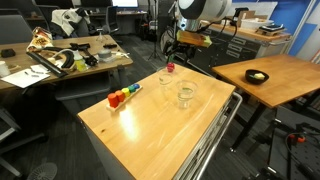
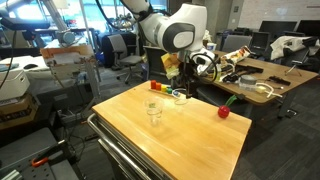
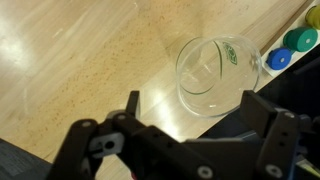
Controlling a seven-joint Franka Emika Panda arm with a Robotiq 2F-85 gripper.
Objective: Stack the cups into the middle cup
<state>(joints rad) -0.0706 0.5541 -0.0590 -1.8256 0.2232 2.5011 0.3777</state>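
My gripper is open and will go down next onto the clear cup's rim [image 3: 181, 82], on the side away from the coloured blocks, because that side of the cup is between the lines of my parted fingers.
Two clear tumblers stand on the wooden table [image 1: 140, 130]. One cup [image 1: 163, 82] is nearer the coloured blocks; it also shows in an exterior view [image 2: 180, 97]. The second cup [image 1: 185, 95] stands apart from it and shows in an exterior view [image 2: 154, 112]. I cannot make out a third cup. In the wrist view the cup [image 3: 218, 72] stands upright and empty just ahead of my open gripper [image 3: 197, 105], between the lines of its two fingers and untouched. In the exterior views my gripper [image 2: 185, 72] [image 1: 171, 50] hovers above that cup.
A row of coloured blocks [image 1: 124, 97] lies near the table's edge, and shows at the wrist view's right edge [image 3: 298, 38]. A small red object [image 1: 170, 68] [image 2: 224, 112] sits on the table. Desks and chairs surround the table.
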